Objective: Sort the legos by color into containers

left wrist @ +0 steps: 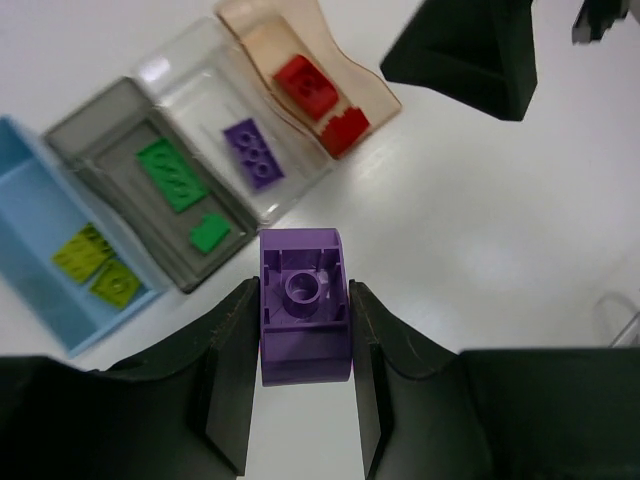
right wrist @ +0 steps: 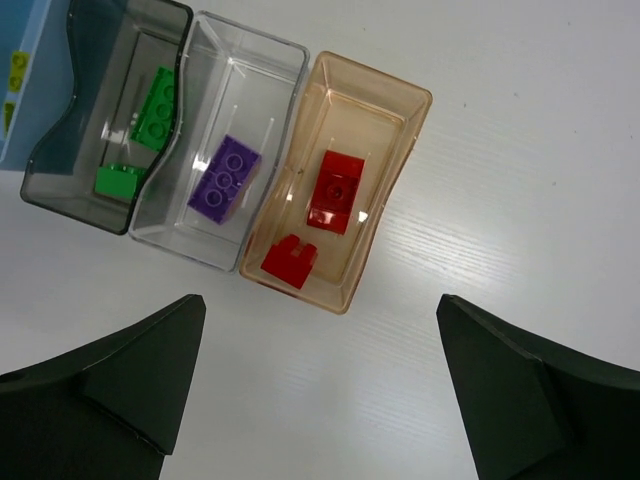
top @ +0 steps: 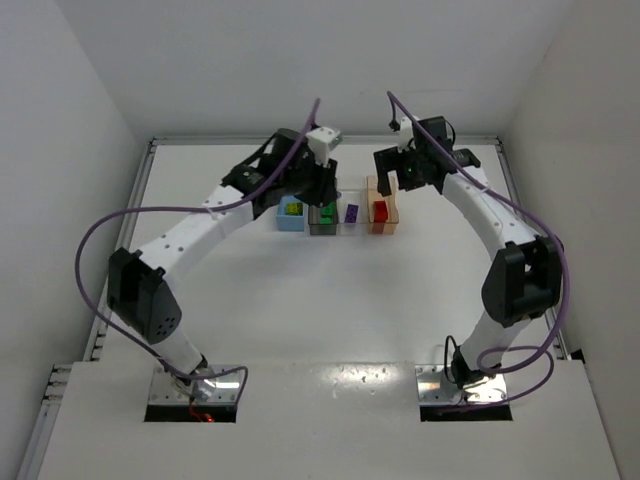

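My left gripper will lower and shift over the free part of the clear bin's bottom beyond the purple brick already in the clear bin, then open.
My left gripper is shut on a purple brick and holds it above the table, just near of the clear bin. That bin holds one purple brick. The smoky grey bin holds two green bricks. The blue bin holds two yellow-green bricks. The pale orange bin holds two red bricks. My right gripper is open and empty, above the table near the orange bin.
The four bins stand side by side in a row at the far middle of the white table. Both wrists hover close together over that row. White walls enclose the table.
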Available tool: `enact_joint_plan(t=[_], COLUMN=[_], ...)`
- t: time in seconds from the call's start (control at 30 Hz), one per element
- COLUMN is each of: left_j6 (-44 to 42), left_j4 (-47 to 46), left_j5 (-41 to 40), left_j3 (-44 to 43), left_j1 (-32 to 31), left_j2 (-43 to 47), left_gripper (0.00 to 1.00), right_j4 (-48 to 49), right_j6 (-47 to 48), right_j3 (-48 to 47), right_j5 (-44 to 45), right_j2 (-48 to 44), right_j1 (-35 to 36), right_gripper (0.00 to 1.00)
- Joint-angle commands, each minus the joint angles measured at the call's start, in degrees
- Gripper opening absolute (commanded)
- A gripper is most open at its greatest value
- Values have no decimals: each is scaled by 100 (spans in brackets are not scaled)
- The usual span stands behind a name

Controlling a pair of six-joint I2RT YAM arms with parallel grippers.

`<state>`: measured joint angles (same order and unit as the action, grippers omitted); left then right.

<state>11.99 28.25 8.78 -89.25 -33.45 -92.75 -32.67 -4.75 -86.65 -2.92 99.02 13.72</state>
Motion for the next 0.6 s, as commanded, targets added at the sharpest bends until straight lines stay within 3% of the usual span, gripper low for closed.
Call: enact_joint_plan(t=[0.0, 0.3, 0.57], left_j6=[-118, -65, 40], left_j4=[119, 119, 119], left_j5=[62, 406, 240], left_j3=[-311, -1524, -2420], left_j1=[-223, -276, -276], left_j2=[-444, -1816, -2984], left_gripper=[1, 4, 17], right_j4=[59, 225, 331], right_j6=[-52, -245, -298], right_j3=[174, 570, 869], right_j5=[151, -173, -446], right_j2=[-419, -762, -955], right_j1=[-106, -764, -1011], right_gripper=[100, 100, 100])
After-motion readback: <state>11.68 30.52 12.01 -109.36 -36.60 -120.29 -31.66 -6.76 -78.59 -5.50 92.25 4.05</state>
